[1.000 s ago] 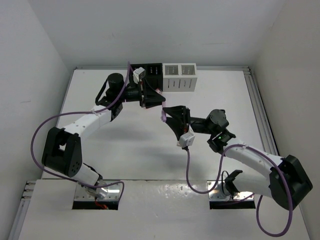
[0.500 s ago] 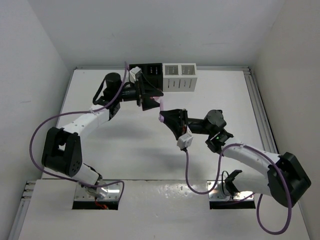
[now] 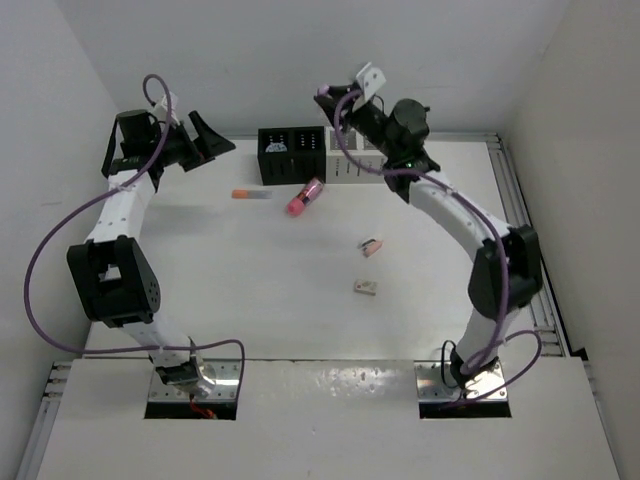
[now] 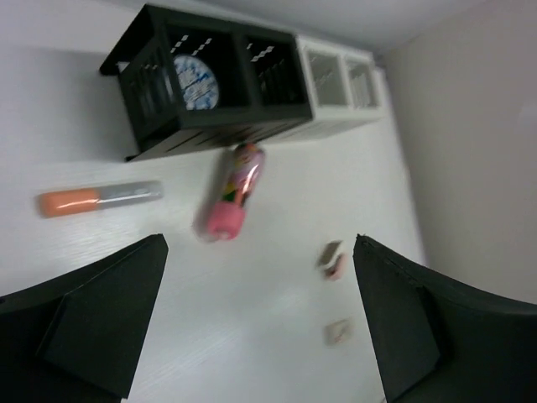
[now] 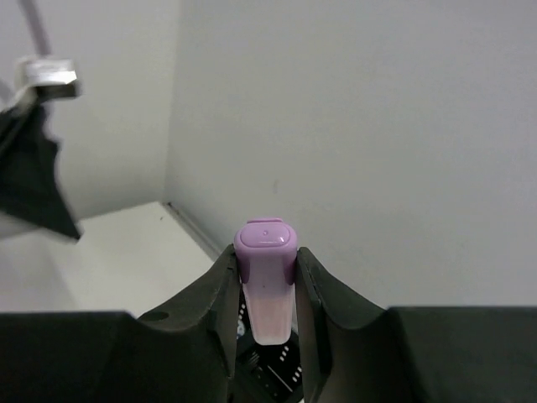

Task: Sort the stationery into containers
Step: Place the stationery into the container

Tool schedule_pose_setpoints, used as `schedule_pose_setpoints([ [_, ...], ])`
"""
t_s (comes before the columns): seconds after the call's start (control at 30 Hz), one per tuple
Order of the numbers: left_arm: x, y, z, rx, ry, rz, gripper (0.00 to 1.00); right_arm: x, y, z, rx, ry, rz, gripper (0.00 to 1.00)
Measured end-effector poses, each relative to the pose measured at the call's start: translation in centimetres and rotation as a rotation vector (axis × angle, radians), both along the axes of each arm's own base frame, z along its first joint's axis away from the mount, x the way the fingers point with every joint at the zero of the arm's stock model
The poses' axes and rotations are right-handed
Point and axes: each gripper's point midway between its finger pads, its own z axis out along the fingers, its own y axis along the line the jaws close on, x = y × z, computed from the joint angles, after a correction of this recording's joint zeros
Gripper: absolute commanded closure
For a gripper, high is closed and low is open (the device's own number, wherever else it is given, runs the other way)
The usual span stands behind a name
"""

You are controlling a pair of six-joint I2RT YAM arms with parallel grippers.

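Observation:
The right gripper tilts downward and lowers into the black container's empty section beside the white container (image 3: 352, 166) next, since the tape roll (image 4: 195, 81) sits in the other section.
My right gripper (image 5: 267, 262) is shut on the pale lilac-pink stick (image 5: 267, 290), held upright in the air above the black container (image 5: 270, 371). From above, the right gripper (image 3: 336, 100) hangs over the white container (image 3: 352, 166). The black container (image 3: 292, 155) holds the blue-white tape roll (image 4: 195, 81) in one compartment. My left gripper (image 3: 200, 140) is open and raised at the far left, nothing between its fingers (image 4: 109, 311). The hot-pink tube (image 3: 305, 196) lies in front of the black container. Two erasers (image 3: 372, 246) (image 3: 366, 287) lie mid-table.
An orange-and-grey marker (image 3: 252, 194) lies on the table left of the pink tube. Both containers stand side by side against the back wall. A raised rail (image 3: 520, 210) runs along the table's right edge.
The left gripper has opened and swung away from the black container to the far left. The right arm has lifted the lilac stick from mid-table to above the containers.

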Motion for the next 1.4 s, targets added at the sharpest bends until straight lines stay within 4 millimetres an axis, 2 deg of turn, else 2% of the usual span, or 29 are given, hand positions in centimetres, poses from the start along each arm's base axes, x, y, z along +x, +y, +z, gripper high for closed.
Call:
schedule_pose_setpoints([
  [0.07, -0.4, 0.4, -1.4, 0.101, -0.011, -0.029, 0.00, 3.2, -0.1, 0.0, 0.071, 0.083, -0.030, 1.00],
  [0.13, -0.4, 1.0, -2.6, 0.204, -0.022, -0.061, 0.05, 6.1, 0.1, -1.4, 0.117, 0.164, -0.054, 1.00],
  [0.27, -0.6, 2.0, -4.7, 0.367, -0.049, -0.126, 0.14, 10.6, 1.5, -6.9, 0.154, 0.321, -0.076, 1.00],
  [0.4, -1.5, 2.5, -7.1, 0.444, -0.053, -0.179, 0.18, 12.7, 2.1, -14.1, 0.126, 0.467, -0.101, 1.00],
  [0.5, -2.6, 2.6, -9.8, 0.478, -0.033, -0.214, 0.20, 13.2, 2.4, -17.8, 0.103, 0.527, -0.109, 1.00],
  [0.53, -2.9, 2.6, -10.5, 0.489, -0.031, -0.228, 0.20, 13.4, 2.6, -18.4, 0.102, 0.530, -0.108, 1.00],
  [0.6, -3.2, 2.6, -11.2, 0.512, -0.039, -0.254, 0.23, 13.8, 2.7, -18.3, 0.107, 0.516, -0.106, 1.00],
  [0.77, -2.7, 2.4, -10.5, 0.544, -0.121, -0.308, 0.26, 14.0, 2.8, -17.8, 0.115, 0.492, -0.106, 1.00],
  [0.87, -2.1, 2.2, -10.4, 0.541, -0.146, -0.331, 0.26, 14.4, 2.7, -17.3, 0.129, 0.470, -0.113, 1.00],
  [1.03, -1.8, 2.2, -11.2, 0.562, -0.172, -0.369, 0.23, 15.1, 2.8, -16.9, 0.142, 0.437, -0.121, 0.98],
  [1.1, -1.5, 2.3, -11.5, 0.620, -0.232, -0.424, 0.23, 15.4, 2.8, -17.0, 0.139, 0.428, -0.126, 0.90],
  [1.13, -1.1, 2.4, -11.7, 0.655, -0.266, -0.457, 0.22, 15.6, 2.9, -17.4, 0.137, 0.429, -0.130, 0.80],
  [1.2, -0.2, 2.7, -12.0, 0.714, -0.323, -0.514, 0.21, 15.8, 2.8, -18.2, 0.131, 0.438, -0.136, 0.68],
  [1.23, 0.6, 2.8, -12.1, 0.747, -0.360, -0.543, 0.20, 15.8, 2.8, -18.6, 0.129, 0.445, -0.141, 0.54],
  [1.33, 3.7, 3.4, -12.1, 0.817, -0.451, -0.603, 0.20, 15.8, 2.6, -19.6, 0.123, 0.466, -0.150, 0.37],
  [1.4, 5.6, 3.4, -12.5, 0.836, -0.484, -0.627, 0.20, 15.8, 2.3, -20.1, 0.133, 0.487, -0.153, 0.32],
])
